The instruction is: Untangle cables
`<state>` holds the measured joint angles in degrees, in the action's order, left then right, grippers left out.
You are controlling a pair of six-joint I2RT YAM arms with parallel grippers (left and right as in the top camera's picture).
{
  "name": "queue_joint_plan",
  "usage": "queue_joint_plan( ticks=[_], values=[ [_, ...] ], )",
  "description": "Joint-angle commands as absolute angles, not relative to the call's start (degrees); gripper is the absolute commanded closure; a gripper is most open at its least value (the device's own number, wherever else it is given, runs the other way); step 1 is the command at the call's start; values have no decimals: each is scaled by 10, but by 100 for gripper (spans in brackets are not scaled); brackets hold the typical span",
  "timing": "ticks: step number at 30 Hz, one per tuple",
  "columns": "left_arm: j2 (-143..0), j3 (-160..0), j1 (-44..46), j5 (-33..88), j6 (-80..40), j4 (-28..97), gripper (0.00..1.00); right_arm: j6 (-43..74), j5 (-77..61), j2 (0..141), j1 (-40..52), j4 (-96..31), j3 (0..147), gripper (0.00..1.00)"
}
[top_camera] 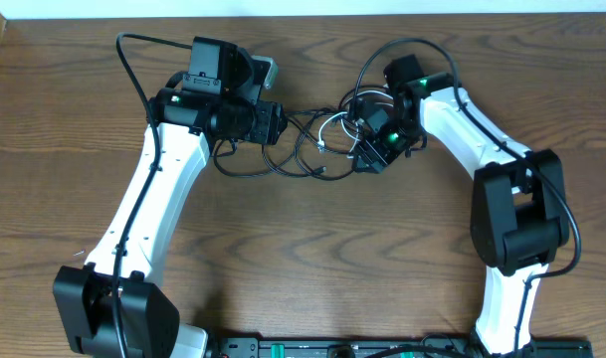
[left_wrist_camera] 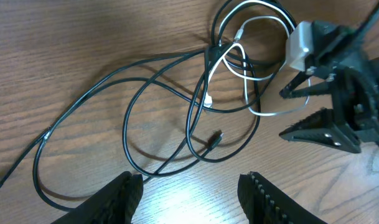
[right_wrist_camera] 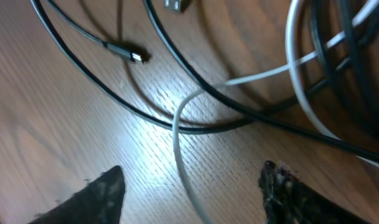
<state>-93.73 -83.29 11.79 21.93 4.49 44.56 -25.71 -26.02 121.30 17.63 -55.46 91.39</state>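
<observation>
My right gripper should go down to the white cable's bend (right_wrist_camera: 185, 178) next, because this part of the white cable is on bare wood outside the black loop.
A tangle of thin black cables (top_camera: 283, 159) and a white cable (top_camera: 334, 129) lies on the wooden table (top_camera: 303, 259) between my two arms. In the left wrist view the black loops (left_wrist_camera: 145, 118) spread left and the white cable (left_wrist_camera: 251, 68) coils at upper right, with a small black plug (left_wrist_camera: 215, 138). My left gripper (left_wrist_camera: 190, 193) is open well above the table, at the near edge of the black loops. My right gripper (right_wrist_camera: 192, 186) is open low over the tangle, with the white cable (right_wrist_camera: 183, 149) running between its fingers. It also shows in the left wrist view (left_wrist_camera: 313, 106).
The table's far edge meets a white wall (top_camera: 303, 8). Thicker black wires loop off both arms (top_camera: 133, 60). A black rail (top_camera: 382, 348) runs along the near edge.
</observation>
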Motion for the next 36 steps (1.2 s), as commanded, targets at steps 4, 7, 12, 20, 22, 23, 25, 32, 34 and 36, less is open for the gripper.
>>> queue_joint_plan(
  ticks=[4, 7, 12, 20, 22, 23, 25, 32, 34, 36],
  values=[
    [-944, -829, 117, 214, 42, 445, 44, -282, -314, 1218, 179, -582, 918, 59],
    [-944, -829, 117, 214, 42, 445, 44, -283, -325, 1218, 183, -603, 918, 62],
    [-944, -826, 117, 214, 42, 445, 44, -292, -301, 1218, 204, -583, 888, 60],
    [-944, -820, 117, 214, 42, 443, 44, -284, -288, 1218, 208, -539, 869, 59],
    [-944, -819, 117, 214, 42, 443, 44, -284, -288, 1218, 209, -529, 868, 60],
    [-944, -819, 117, 214, 42, 443, 44, -284, -287, 1219, 210, -524, 867, 61],
    [-944, -819, 117, 214, 42, 443, 44, -284, -286, 1219, 211, -508, 858, 60],
    [-944, -819, 117, 214, 42, 443, 44, -275, -289, 1218, 213, -496, 839, 92],
    [-944, -819, 117, 214, 42, 442, 44, -233, -290, 1215, 212, -496, 845, 99],
    [-944, -819, 117, 214, 42, 440, 44, -191, -313, 1208, 210, -508, 861, 99]
  ],
)
